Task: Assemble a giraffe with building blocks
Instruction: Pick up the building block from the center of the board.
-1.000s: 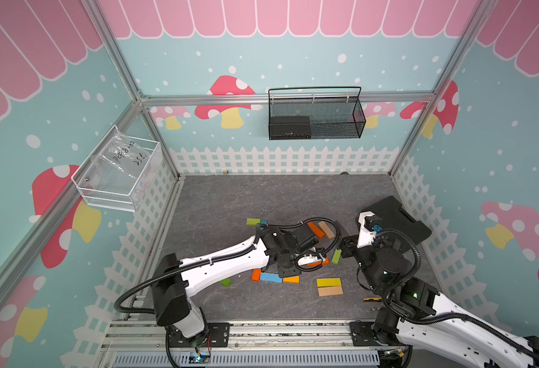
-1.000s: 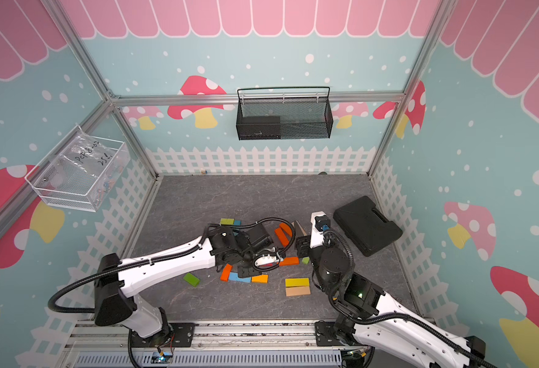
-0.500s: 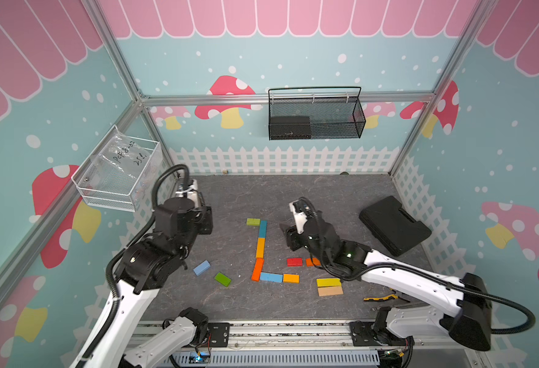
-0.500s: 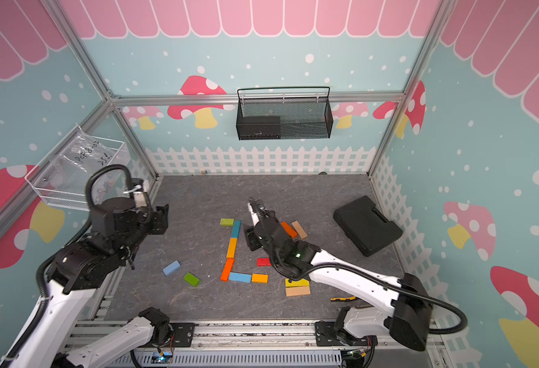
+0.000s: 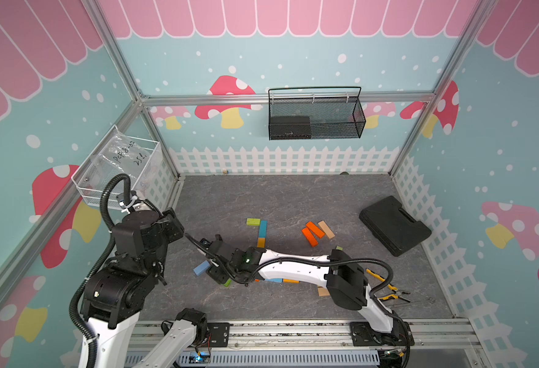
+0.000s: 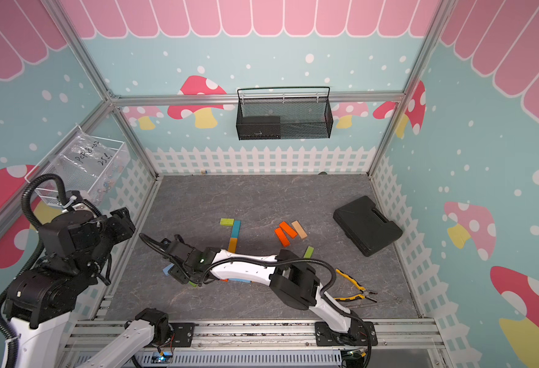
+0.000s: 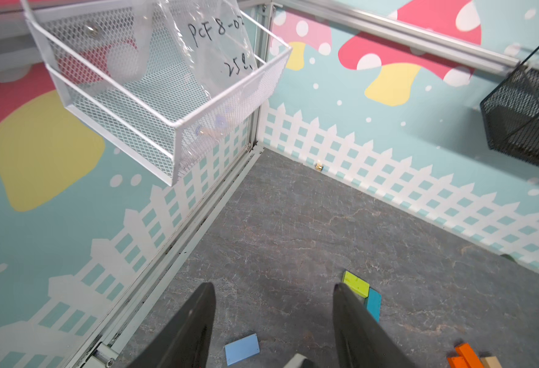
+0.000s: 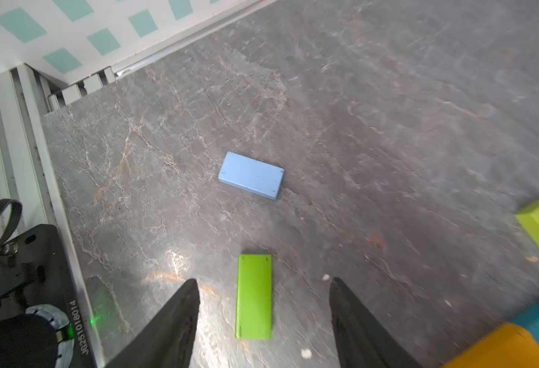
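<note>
I will lower my right gripper onto the green block (image 8: 254, 297) and close it across the block's long sides, because the bare floor on both sides of the block gives each finger room to come down.
The building blocks lie flat on the grey floor. A lime block (image 5: 253, 222), a teal one (image 5: 263, 227) and an orange-yellow one (image 5: 261, 242) form a column. Two orange blocks (image 5: 312, 233) and a tan block (image 5: 326, 229) lie to the right. My right gripper (image 8: 263, 282) is open, low over the floor, with a green block (image 8: 254, 296) lying between its fingers, untouched. A light blue block (image 8: 251, 175) lies just beyond it. My left gripper (image 7: 274, 286) is open and empty, raised near the left wall (image 5: 172, 223). The right arm (image 5: 293, 267) hides part of the bottom row of blocks.
A black case (image 5: 394, 224) lies at the right wall. Yellow-handled pliers (image 5: 386, 286) lie at the front right. A black wire basket (image 5: 314, 118) hangs on the back wall and a white mesh basket (image 5: 118, 172) on the left wall, near my left arm.
My left arm has pulled back from the middle to the left wall. My right arm has swung left across the blocks, and its gripper now stands over the green block.
</note>
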